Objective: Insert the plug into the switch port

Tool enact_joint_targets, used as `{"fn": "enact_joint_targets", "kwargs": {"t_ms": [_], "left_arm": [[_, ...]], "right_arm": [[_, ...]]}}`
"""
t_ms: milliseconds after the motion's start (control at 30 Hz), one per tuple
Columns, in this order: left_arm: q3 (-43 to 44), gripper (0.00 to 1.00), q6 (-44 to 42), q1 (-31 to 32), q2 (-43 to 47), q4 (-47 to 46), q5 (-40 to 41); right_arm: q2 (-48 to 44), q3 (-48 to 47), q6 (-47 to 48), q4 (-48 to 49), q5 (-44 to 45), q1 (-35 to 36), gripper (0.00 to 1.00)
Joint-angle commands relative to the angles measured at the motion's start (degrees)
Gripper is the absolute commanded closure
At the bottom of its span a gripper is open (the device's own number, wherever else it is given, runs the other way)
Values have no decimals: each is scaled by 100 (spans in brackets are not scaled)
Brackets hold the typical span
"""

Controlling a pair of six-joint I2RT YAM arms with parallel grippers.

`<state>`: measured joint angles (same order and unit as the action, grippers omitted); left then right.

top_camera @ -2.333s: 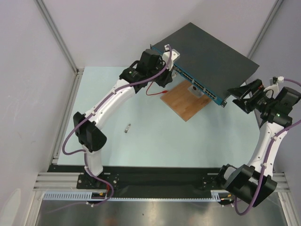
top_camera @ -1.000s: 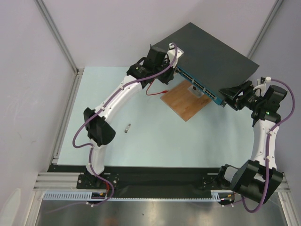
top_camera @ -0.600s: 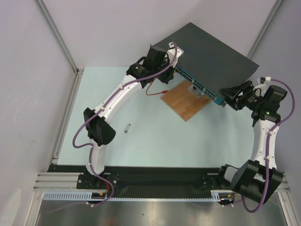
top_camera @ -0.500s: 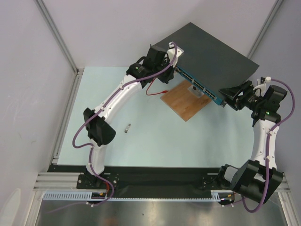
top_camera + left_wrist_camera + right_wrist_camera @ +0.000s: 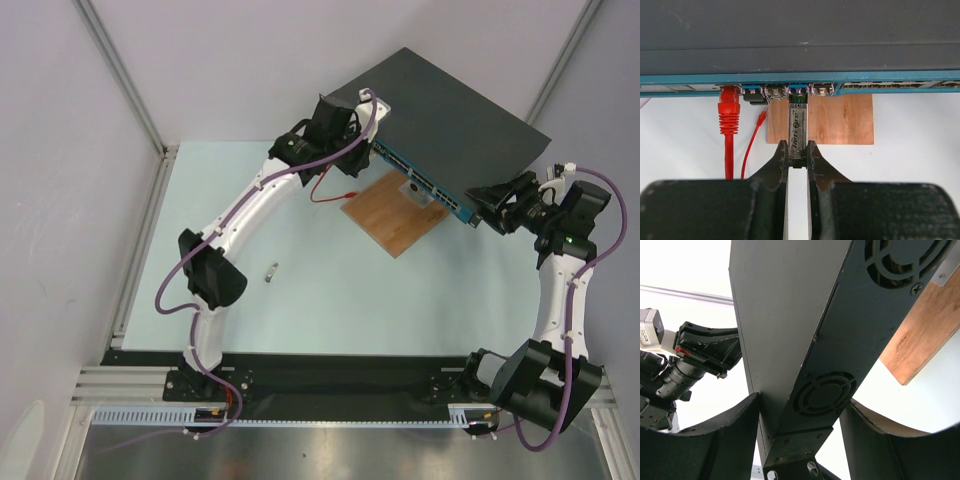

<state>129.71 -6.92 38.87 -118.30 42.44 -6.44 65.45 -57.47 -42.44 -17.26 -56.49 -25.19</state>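
Observation:
My left gripper holds the silver plug (image 5: 798, 125) and its port (image 5: 798, 91) is just ahead of my fingers, so next my gripper should push straight toward the blue edge to slide the plug deeper before I release it.
The switch (image 5: 450, 110) is a flat dark box lying askew at the back, its blue port edge (image 5: 880, 77) facing me. My left gripper (image 5: 798, 145) is shut on a silver plug (image 5: 798, 125), a slim labelled module. The plug's front end sits in a port of the blue edge, between other small ports. In the top view the left gripper (image 5: 358, 135) is at the left end of that edge. My right gripper (image 5: 800, 407) clamps the switch's (image 5: 785, 315) right end, one finger on each face; it also shows in the top view (image 5: 490, 208).
A red cable (image 5: 729, 112) is plugged in just left of the plug, and its loose end (image 5: 330, 195) lies on the table. A brown wooden board (image 5: 395, 212) lies under the switch's front edge. A small metal piece (image 5: 270, 271) lies mid-table.
Since the earliest frame the left gripper has moved in to the switch's front edge, and the right gripper has closed in on its right end. Over the last second nothing visibly moves.

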Motion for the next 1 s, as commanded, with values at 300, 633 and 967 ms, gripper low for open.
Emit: {"fn": "enact_joint_targets", "kwargs": {"t_ms": [300,633,967], "left_arm": [[546,100,50,41,-298,-499,-226],[573,100,77,103,-185,-649,-244],[529,98,234,94,-229,-1149,-305]], "right_arm": [[143,-150,499,293,200,199,100],[143,-133,535,267,226,216,100],[143,-124,535,275,200,208,100]]}}
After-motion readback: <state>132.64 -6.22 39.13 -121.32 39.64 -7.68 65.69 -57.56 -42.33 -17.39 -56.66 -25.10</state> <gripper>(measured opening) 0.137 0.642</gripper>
